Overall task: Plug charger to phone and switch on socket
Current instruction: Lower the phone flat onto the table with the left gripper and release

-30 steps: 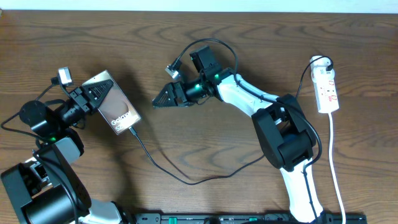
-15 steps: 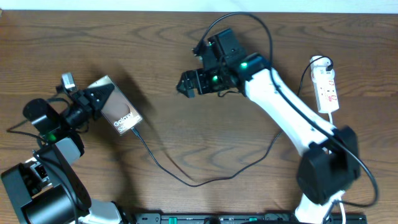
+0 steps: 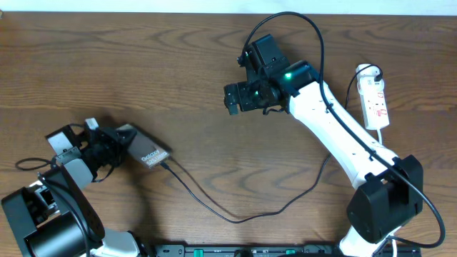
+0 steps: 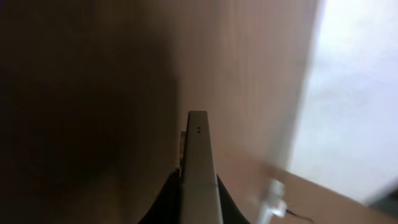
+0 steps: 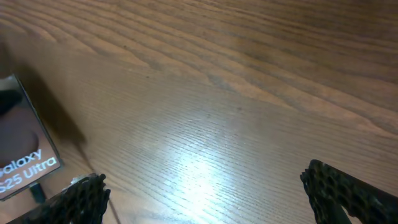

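Observation:
The phone (image 3: pixel 148 155) in my left gripper goes down onto the bare wood below next for release, since the charger already meets the phone's near end.
My left gripper (image 3: pixel 120 147) at the front left is shut on the phone (image 3: pixel 148 155), a brownish-grey slab with white lettering, held tilted over the table. In the left wrist view the phone (image 4: pixel 199 162) stands edge-on between the dark jaws. The charger (image 3: pixel 214 209), a thin black cable, meets the phone's near end and loops across the front of the table, passing under the right arm. My right gripper (image 3: pixel 238 98) hangs open over bare wood mid-table, nothing between its fingers (image 5: pixel 348 186). The socket (image 3: pixel 375 100), a white strip with red marks, lies at the far right.
The socket's white cord (image 3: pixel 385 185) runs down the right side toward the front edge. The right arm's white links (image 3: pixel 335 135) stretch diagonally over the right half of the wooden table (image 3: pixel 178 64). A black rail (image 3: pixel 250 250) lines the front edge.
My left gripper has carried the phone toward the front of the table and tilted it, dragging the cable along. The right arm has swung away to the right, its gripper still open.

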`<state>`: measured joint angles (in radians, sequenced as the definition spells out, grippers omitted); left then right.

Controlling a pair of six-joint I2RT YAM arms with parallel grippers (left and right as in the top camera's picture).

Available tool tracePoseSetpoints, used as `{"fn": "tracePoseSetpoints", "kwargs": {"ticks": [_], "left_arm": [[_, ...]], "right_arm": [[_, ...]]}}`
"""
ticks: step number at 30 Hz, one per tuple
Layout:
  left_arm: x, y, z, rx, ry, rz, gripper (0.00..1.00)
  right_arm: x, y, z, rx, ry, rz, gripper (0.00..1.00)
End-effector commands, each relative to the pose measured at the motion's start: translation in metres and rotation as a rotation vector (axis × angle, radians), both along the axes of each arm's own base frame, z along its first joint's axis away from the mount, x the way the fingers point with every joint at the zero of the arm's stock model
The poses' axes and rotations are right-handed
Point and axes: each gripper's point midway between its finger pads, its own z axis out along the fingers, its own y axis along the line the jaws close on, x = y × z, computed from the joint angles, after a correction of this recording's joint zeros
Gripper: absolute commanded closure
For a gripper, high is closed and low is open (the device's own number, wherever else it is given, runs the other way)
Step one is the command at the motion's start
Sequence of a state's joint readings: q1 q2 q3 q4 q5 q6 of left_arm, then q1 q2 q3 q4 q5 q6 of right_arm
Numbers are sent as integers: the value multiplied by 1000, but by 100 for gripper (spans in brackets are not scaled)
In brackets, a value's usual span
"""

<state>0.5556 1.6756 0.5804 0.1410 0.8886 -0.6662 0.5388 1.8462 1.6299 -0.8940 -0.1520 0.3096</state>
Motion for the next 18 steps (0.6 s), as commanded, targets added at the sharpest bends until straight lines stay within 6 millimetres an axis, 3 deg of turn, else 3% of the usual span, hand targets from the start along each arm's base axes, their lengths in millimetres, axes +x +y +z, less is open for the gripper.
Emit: {"fn": "tracePoseSetpoints", "kwargs": {"ticks": [1, 8, 18], "left_arm": [[-6, 22, -15, 135, 78, 55, 92], [-22, 26, -31, 162, 190, 89, 93], [-27, 24, -34, 152, 221, 88, 91]], "right_arm": [[3, -3, 9, -11, -32, -1, 1], [1, -4, 8, -16, -22, 0, 1], [0, -4, 8, -17, -20, 0, 1]]}}
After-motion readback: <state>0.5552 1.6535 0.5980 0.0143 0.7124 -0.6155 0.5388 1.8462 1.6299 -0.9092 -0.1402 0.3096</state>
